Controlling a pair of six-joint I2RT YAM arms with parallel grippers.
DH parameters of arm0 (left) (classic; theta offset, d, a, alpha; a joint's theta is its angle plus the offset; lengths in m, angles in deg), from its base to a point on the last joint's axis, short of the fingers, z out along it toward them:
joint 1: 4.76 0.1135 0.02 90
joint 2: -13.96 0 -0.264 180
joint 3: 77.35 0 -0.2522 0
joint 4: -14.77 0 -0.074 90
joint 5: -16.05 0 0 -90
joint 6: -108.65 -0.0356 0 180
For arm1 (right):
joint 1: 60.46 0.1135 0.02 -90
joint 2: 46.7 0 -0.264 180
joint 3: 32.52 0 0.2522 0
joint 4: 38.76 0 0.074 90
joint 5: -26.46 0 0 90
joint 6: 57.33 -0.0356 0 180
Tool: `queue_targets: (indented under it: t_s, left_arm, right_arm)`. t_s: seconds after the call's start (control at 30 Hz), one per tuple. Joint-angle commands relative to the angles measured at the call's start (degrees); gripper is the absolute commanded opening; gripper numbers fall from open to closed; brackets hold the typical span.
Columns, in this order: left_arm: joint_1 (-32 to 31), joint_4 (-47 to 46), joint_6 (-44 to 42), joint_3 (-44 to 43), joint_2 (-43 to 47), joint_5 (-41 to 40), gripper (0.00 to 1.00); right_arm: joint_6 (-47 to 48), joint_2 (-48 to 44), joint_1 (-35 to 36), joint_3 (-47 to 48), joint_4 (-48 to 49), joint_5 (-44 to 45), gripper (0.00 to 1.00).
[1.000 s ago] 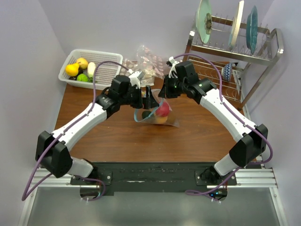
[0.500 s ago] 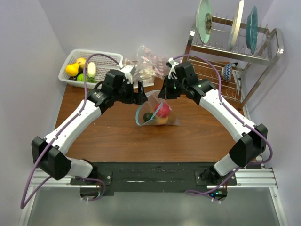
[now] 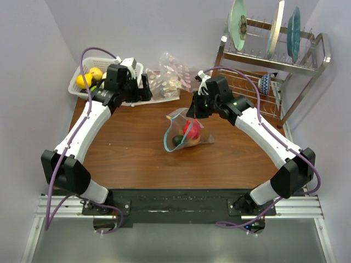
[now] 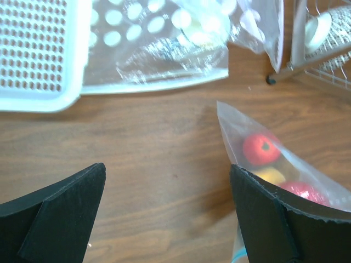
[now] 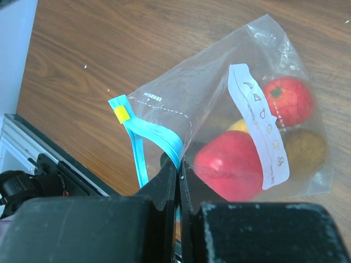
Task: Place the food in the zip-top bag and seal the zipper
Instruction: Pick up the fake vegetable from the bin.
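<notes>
The white mesh basket [image 4: 35,52] lies below my left gripper, to the left in the top view. My left gripper is open and empty and will move left and down into the basket.
The zip-top bag [image 3: 185,133] lies on the table's middle with its mouth open toward the near left. Its light-blue zipper [image 5: 156,137] has a yellow tab. Food inside: a red apple [image 5: 230,164], a red tomato [image 5: 288,101], a yellow piece and a dark green piece [image 3: 176,141]. My right gripper [image 3: 196,111] is shut on the bag's rim at the zipper, also seen in the right wrist view [image 5: 180,167]. My left gripper [image 3: 146,90] is open and empty over bare wood [image 4: 167,167], between the bag [image 4: 274,159] and the white basket [image 4: 38,55].
The white mesh basket [image 3: 125,68] at the back left holds yellow [image 3: 84,80] and green fruit. Clear white-dotted bags [image 3: 167,76] lie behind the zip-top bag. A dish rack [image 3: 274,60] with plates stands at the back right.
My left gripper has drawn back from the bag's mouth to the far left, near the basket, open and empty. My right gripper keeps its hold on the rim; the bag has shifted slightly right.
</notes>
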State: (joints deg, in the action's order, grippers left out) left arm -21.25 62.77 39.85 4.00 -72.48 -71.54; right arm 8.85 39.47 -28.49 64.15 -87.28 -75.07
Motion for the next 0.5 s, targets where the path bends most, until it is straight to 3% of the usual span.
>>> queue_targets:
  t_s: [0.0,0.47]
  left_arm:
    - [1.2,0.4,-2.5,-6.0,-3.0,-4.3,1.00]
    - [7.8,2.5,-7.8,-20.9,-19.2,-14.8,0.98]
  right_arm:
    - [0.8,-2.6,-0.4,-0.6,3.5,-0.9,0.00]
    - [1.8,-2.9,-0.4,-0.6,3.3,-0.7,0.00]
